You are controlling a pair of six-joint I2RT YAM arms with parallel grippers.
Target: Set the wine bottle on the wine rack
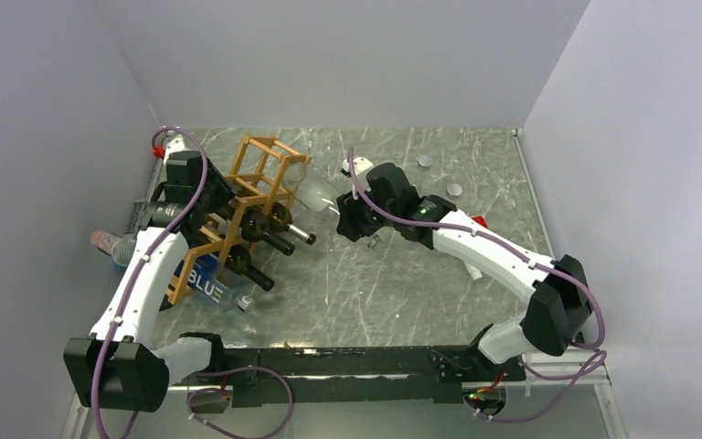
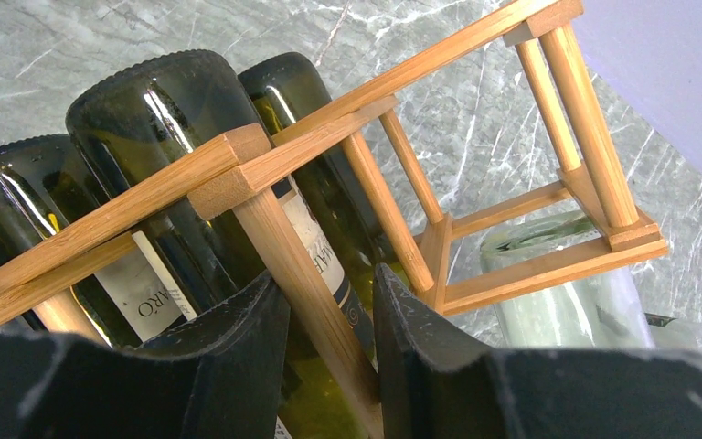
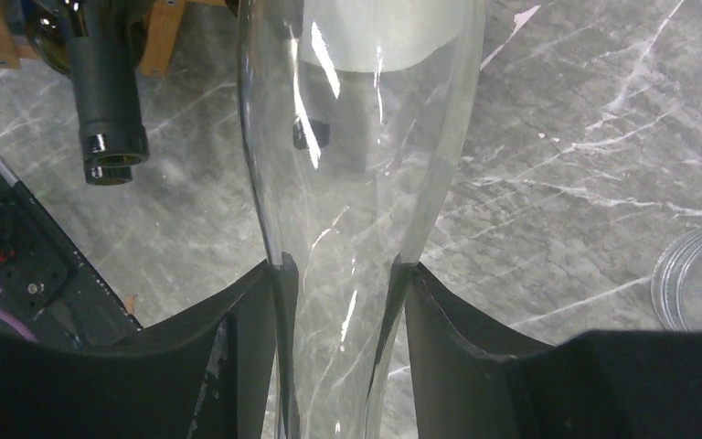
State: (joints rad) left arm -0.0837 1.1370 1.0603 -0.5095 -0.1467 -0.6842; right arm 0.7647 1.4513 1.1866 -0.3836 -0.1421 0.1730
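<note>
Next, my right gripper pushes the clear bottle to the left in the top view, deeper into the rack's open end cell [image 1: 290,175], to release it. The clear bottle's body sticks out.
The wine rack [image 1: 258,179], a light wooden open frame, stands at the back left with dark green bottles [image 1: 272,230] lying in its lower cells. My left gripper [image 1: 219,203] is shut on one of the rack's upright sticks [image 2: 311,293], which shows between the black fingers [image 2: 238,338] in the left wrist view. The wine bottle [image 1: 316,195] is clear glass. Its base lies at the rack's open end cell [image 2: 558,302]. My right gripper [image 3: 343,270] is shut on its neck [image 3: 356,137], right of the rack [image 1: 347,218].
Three dark bottle bases [image 2: 174,119] fill the rack cells near my left fingers. A clear container with a blue label [image 1: 207,282] lies in the rack's front end cell. Two grey discs [image 1: 455,188] and a red object [image 1: 478,220] sit behind my right arm. A clear ring [image 3: 695,274] lies on the marble.
</note>
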